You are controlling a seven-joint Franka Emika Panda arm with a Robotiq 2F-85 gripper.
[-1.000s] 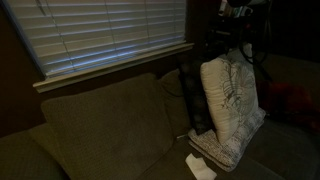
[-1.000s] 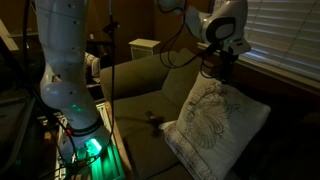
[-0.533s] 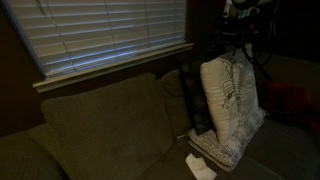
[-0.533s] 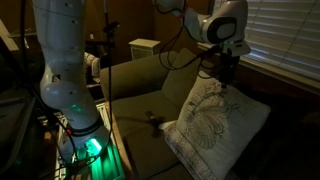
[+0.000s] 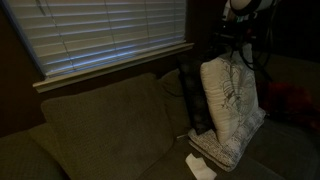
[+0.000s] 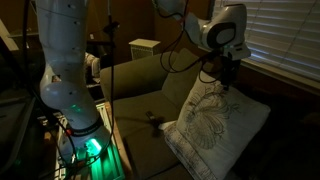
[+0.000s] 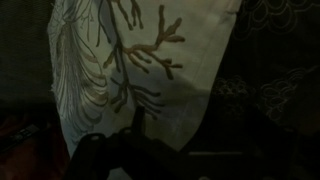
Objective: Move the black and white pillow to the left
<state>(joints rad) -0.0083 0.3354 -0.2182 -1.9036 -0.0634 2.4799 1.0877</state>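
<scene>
My gripper is just above the edge with its fingers still open, so next it should lower slightly outward to the white pillow's top edge (image 5: 233,57).
The white pillow with a black branch pattern (image 5: 232,105) stands upright against the couch back; it also shows leaning on the seat in an exterior view (image 6: 215,120). In the wrist view its patterned face (image 7: 150,50) fills the upper left. My gripper (image 5: 238,48) (image 6: 231,74) hovers just above the pillow's top edge, apart from it. In the wrist view the gripper (image 7: 198,135) is a dark shape at the bottom. One finger shows to the left with a gap beside it, so the jaws look open and empty.
A dark patterned pillow (image 5: 190,95) stands behind the white one and shows in the wrist view (image 7: 280,60). A white paper (image 5: 200,165) lies on the couch (image 5: 100,130) seat. Window blinds (image 5: 100,35) hang above the couch back. The robot base (image 6: 85,145) glows green beside the couch arm.
My gripper has come down a little toward the pillow's top edge. The pillow has not moved.
</scene>
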